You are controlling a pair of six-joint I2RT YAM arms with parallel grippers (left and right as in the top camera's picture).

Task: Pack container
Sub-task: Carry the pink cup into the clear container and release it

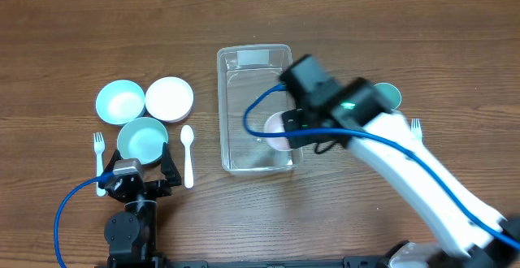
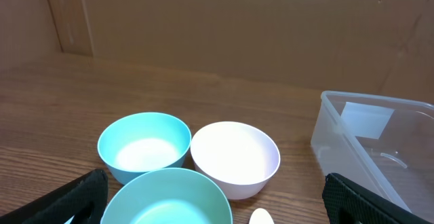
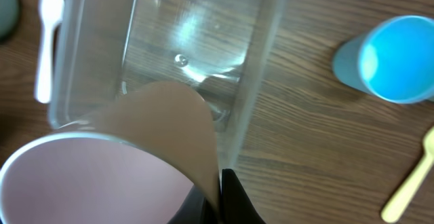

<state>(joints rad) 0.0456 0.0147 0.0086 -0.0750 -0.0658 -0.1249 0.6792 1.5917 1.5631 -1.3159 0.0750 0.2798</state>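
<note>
My right gripper needs to move down and to the left in the overhead view next and release the pink cup, because the empty near part of the container's bottom is there.
The clear container lies in the middle of the table, its whitish label at the far end; it also shows in the left wrist view and the right wrist view. My right gripper is shut on the rim of a pink cup and holds it over the container's near right part; the cup shows in the overhead view. My left gripper is open and empty, just in front of a mint bowl.
A blue bowl and a white bowl sit left of the container. A white spoon and a white fork flank the mint bowl. A blue cup and a yellow fork lie right of the container.
</note>
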